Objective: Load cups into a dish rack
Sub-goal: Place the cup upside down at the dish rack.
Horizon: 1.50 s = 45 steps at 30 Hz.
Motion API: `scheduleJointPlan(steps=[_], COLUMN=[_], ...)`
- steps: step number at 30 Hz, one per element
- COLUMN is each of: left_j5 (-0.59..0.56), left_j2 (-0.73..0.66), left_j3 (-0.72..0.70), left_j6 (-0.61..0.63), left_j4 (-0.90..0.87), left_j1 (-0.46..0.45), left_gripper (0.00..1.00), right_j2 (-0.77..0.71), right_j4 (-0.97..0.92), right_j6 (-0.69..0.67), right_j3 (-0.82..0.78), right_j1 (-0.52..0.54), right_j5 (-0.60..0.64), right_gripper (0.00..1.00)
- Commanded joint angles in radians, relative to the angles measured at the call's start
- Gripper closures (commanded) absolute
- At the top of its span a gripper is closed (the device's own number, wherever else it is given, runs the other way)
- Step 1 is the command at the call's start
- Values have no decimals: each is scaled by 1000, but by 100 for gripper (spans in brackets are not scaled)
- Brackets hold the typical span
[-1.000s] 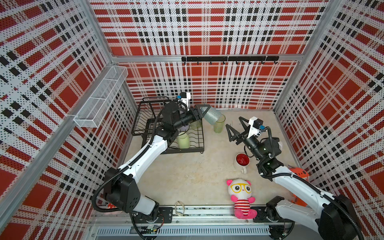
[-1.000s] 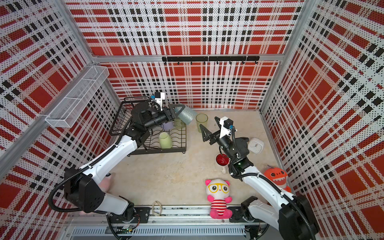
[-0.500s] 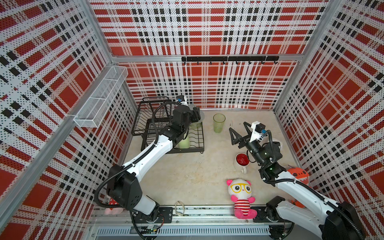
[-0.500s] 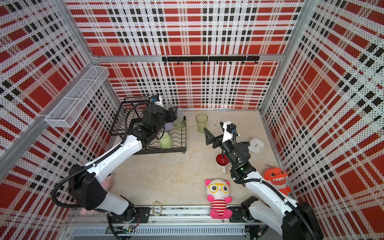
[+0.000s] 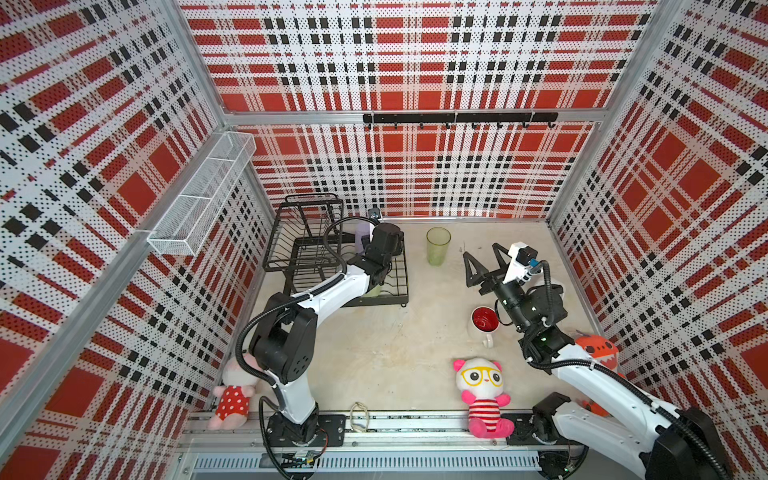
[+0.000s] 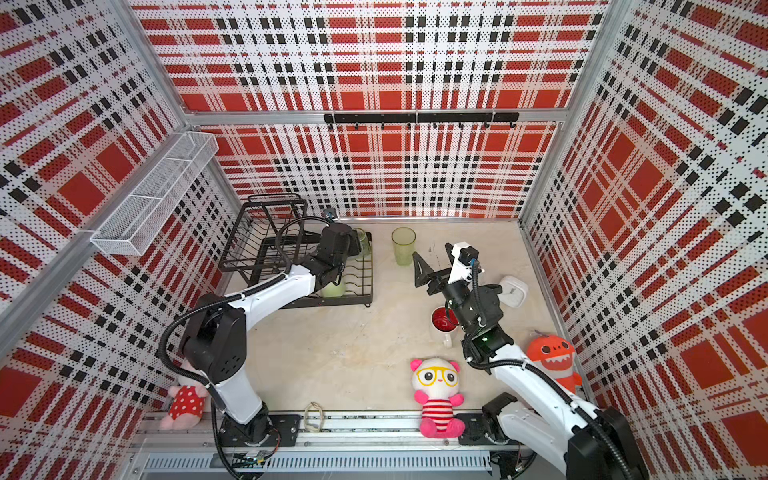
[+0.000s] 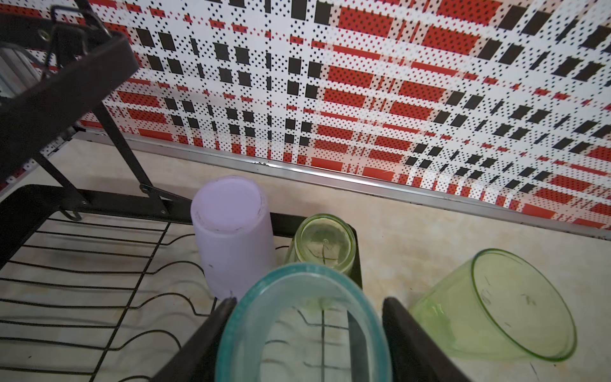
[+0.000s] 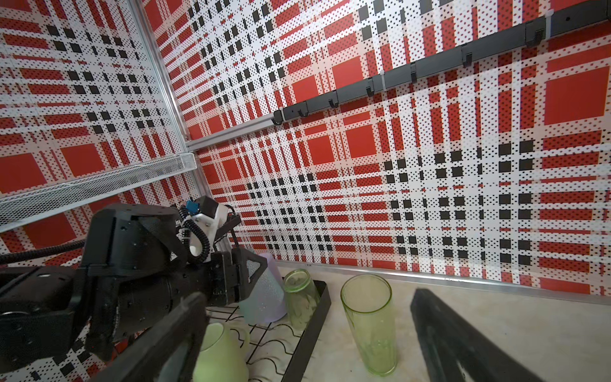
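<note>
The tray wires at the lavender cup's near side stand empty, so my left gripper next brings the translucent teal tumbler down there to release it.
My left gripper (image 7: 307, 311) is shut on the translucent teal tumbler (image 7: 304, 330), low over the lower tray of the black dish rack (image 7: 99, 201). Upside down on that tray stand the lavender cup (image 7: 231, 231) and the olive-green tumbler (image 7: 325, 243). The pale green mug (image 8: 221, 354) sits nearer the tray's front. A bright green tumbler (image 5: 437, 245) stands upright on the table just right of the rack. My right gripper (image 5: 480, 250) hangs open and empty beside it. The white mug with red inside (image 5: 484, 322) stands below the right wrist.
A white square clock (image 6: 513, 291) lies behind the right arm. Plush toys sit along the front: a panda doll (image 5: 482, 395), an orange monster (image 6: 550, 357) and a pink doll (image 5: 230, 399). A white mesh basket (image 5: 199, 199) and a black hook rail (image 5: 457, 118) hang on the walls.
My left arm has swung the teal tumbler from up beside the bright green tumbler back and down over the rack's tray. My right gripper has shifted slightly and stays open.
</note>
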Motion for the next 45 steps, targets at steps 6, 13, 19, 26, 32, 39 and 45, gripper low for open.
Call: scheduleJointPlan(steps=[6, 13, 19, 26, 32, 39, 45], left_j5=[-60, -83, -111, -143, -145, -163, -160], left_j2=[33, 30, 32, 39, 38, 45, 58], left_j3=[-53, -69, -89, -92, -114, -118, -136], left_j6=[51, 68, 76, 82, 80, 77, 83], left_j4=[126, 94, 82, 80, 109, 120, 158], left_j1=[29, 31, 41, 51, 56, 72, 79], left_gripper=[38, 38, 39, 39, 38, 37, 37], right_j2=[-30, -75, -91, -92, -85, -65, -62], right_j4=[-35, -93, -107, -126, -120, -107, -102], right_j6=[6, -46, -53, -64, -70, -65, -64], right_j3=[50, 68, 75, 96, 96, 103, 100], right_j1=[3, 3, 3, 4, 3, 3, 3], right_j5=[2, 34, 29, 20, 13, -4, -13], right_gripper=[0, 0, 0, 0, 0, 0, 0])
